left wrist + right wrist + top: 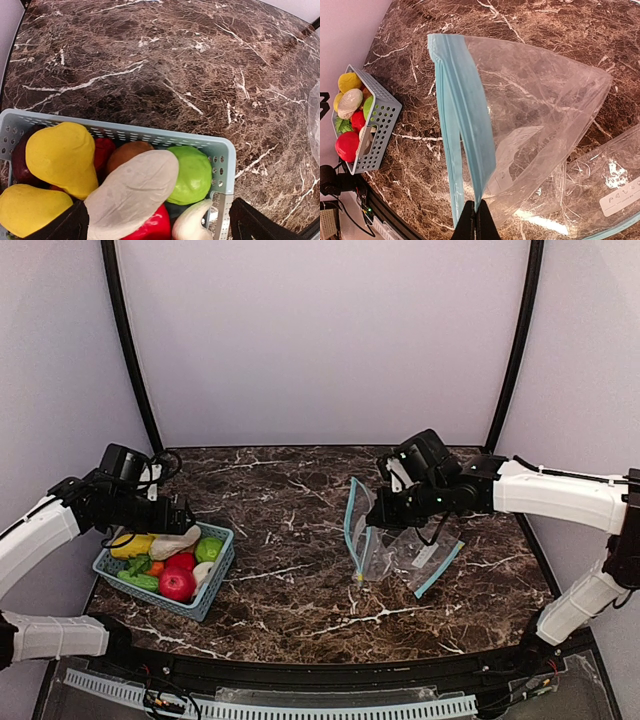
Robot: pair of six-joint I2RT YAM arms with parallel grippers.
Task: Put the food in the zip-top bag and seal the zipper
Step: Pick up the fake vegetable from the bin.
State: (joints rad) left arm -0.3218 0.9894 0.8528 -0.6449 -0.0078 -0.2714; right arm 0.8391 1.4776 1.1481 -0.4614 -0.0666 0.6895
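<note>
The cream-white piece (177, 542) (132, 192) lies uncovered on top of the pile, below the left gripper and between its parted fingers, so the left gripper should move down onto that piece next.
The food lies piled in a teal lattice basket (222, 575) at the left. It includes a cream-white piece (132, 192), a green ball (192, 172), a yellow pear (62, 157) and a red apple (177, 584). My left gripper (186, 517) hovers open just above the pile. In the left wrist view its gripper (160, 227) straddles the cream-white piece with its dark fingers (252, 225) wide apart. The clear zip-top bag (385, 550) stands at centre right with its mouth parted. My right gripper (476, 207) is shut on the bag's blue zipper strip (465, 115), holding that edge up.
A second flat clear bag (437, 562) with a blue edge lies on the marble under and to the right of the held one. In the right wrist view the basket (380, 125) shows far left. Grey walls and black poles enclose the table.
</note>
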